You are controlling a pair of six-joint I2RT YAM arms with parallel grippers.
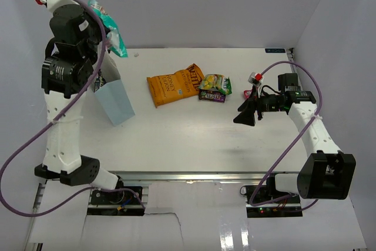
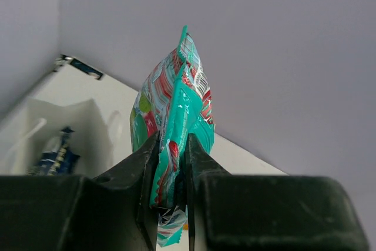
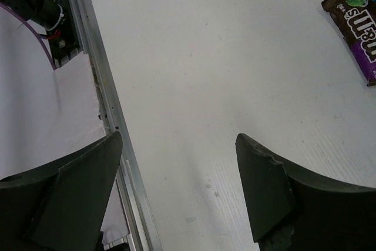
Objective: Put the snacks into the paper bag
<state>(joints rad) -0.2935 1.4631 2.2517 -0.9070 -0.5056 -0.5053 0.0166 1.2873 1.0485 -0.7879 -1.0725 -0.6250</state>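
The teal bag will go down next in my left gripper, which will turn it in over the paper bag's white inside [image 1: 107, 70] [image 2: 69, 136].
My left gripper [image 1: 97, 24] is raised high at the left and shut on the teal bag [image 1: 111, 33], which hangs above the upright light-blue paper bag [image 1: 116, 103]. In the left wrist view the teal bag [image 2: 176, 110] is pinched between the jaws of the left gripper [image 2: 173, 171]. Below it the paper bag's white inside [image 2: 88, 127] holds a dark blue chip bag [image 2: 56, 156]. The orange bag [image 1: 174, 83], a yellow-green packet [image 1: 217, 82] and a dark purple packet [image 1: 211, 95] lie mid-table. My right gripper [image 1: 245, 114] stands open and empty to the right of them.
In the right wrist view the open right gripper [image 3: 179, 145] hovers over bare white table, with the dark purple packet [image 3: 361, 24] at the top right. The table's metal front rail [image 3: 103, 86] runs along the left. White walls close in the table.
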